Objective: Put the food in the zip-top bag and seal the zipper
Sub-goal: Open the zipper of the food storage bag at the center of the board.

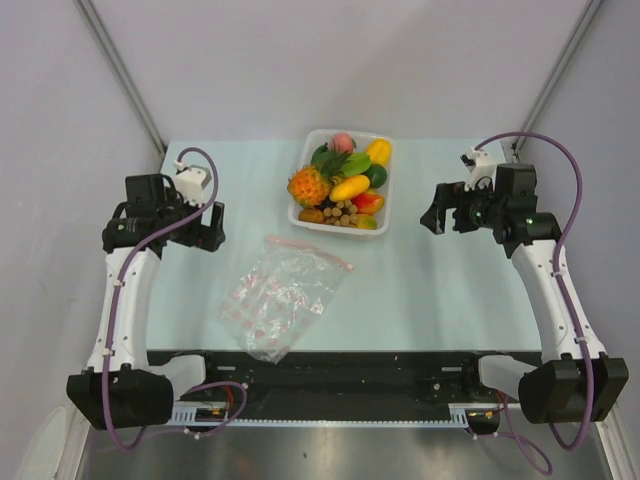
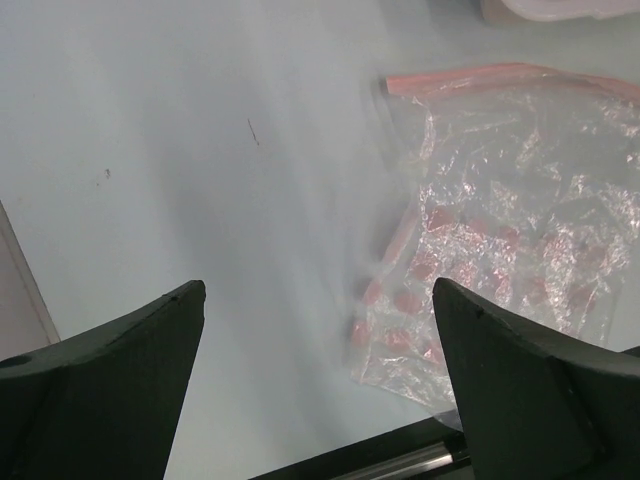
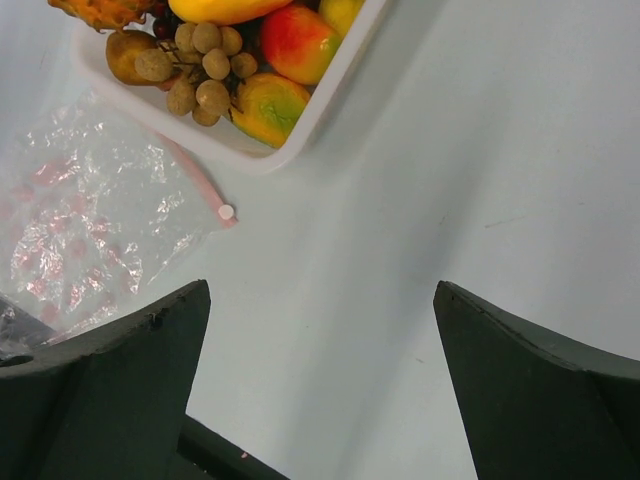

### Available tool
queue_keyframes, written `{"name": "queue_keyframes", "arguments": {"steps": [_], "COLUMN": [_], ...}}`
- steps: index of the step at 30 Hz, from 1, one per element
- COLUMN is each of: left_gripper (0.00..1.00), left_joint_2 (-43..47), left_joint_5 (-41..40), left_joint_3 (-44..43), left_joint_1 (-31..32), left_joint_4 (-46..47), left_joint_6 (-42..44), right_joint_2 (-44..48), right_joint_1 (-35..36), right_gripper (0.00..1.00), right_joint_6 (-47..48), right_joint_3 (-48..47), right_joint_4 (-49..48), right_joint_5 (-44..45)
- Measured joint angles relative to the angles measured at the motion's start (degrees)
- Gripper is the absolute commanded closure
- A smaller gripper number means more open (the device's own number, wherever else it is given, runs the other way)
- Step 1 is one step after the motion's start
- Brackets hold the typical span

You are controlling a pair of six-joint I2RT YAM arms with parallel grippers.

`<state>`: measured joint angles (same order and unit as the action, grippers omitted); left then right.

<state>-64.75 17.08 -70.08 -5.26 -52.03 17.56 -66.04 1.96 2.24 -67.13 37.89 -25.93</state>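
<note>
I need to move my left gripper to the right in the top view next and lower it onto the bag's side edge near the zipper (image 1: 254, 272) (image 2: 418, 195), because that edge is the closest.
The clear zip-top bag (image 1: 280, 298) lies flat and empty on the table's middle front, its pink-red zipper (image 1: 310, 252) along the far edge. The bag also shows in the left wrist view (image 2: 510, 230) and the right wrist view (image 3: 90, 220). The food sits piled in a white tray (image 1: 308, 225): orange pineapple (image 1: 308, 186), yellow mango (image 1: 350, 187), brown bunch (image 1: 340, 213), red-yellow piece (image 1: 368, 203). My left gripper (image 1: 212, 232) is open and empty, left of the bag. My right gripper (image 1: 436, 214) is open and empty, right of the tray.
The pale table (image 1: 440, 300) ends at a black rail (image 1: 340, 360) along the front. Grey walls stand on both sides and behind. The tray's corner shows in the right wrist view (image 3: 270, 160).
</note>
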Motion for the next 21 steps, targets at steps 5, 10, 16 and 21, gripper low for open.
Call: {"name": "queue_keyframes", "arguments": {"steps": [5,10,16,21], "left_gripper": [0.00,0.00,0.00,0.00], "left_joint_2": [1.2,3.9,7.0,7.6], "left_joint_5": [1.7,5.8,7.7,7.5], "left_joint_3": [1.1,5.1,14.3,20.7], "left_joint_1": [0.0,0.6,6.8,16.0], "left_joint_4": [-1.6,-4.4,-6.1,-5.2], "left_joint_6": [5.6,16.2,29.3,34.0], "right_joint_2": [-1.7,-1.5,-1.5,-2.1], "right_joint_1": [-0.1,1.2,4.1,7.5], "right_gripper": [0.00,0.00,0.00,0.00], "right_joint_6": [1.5,3.0,3.8,4.1], "right_joint_3": [0.0,0.1,1.3,1.6], "right_joint_4": [0.5,0.8,0.8,0.8], "right_joint_5": [-1.1,-3.1,-3.4,-2.0]}}
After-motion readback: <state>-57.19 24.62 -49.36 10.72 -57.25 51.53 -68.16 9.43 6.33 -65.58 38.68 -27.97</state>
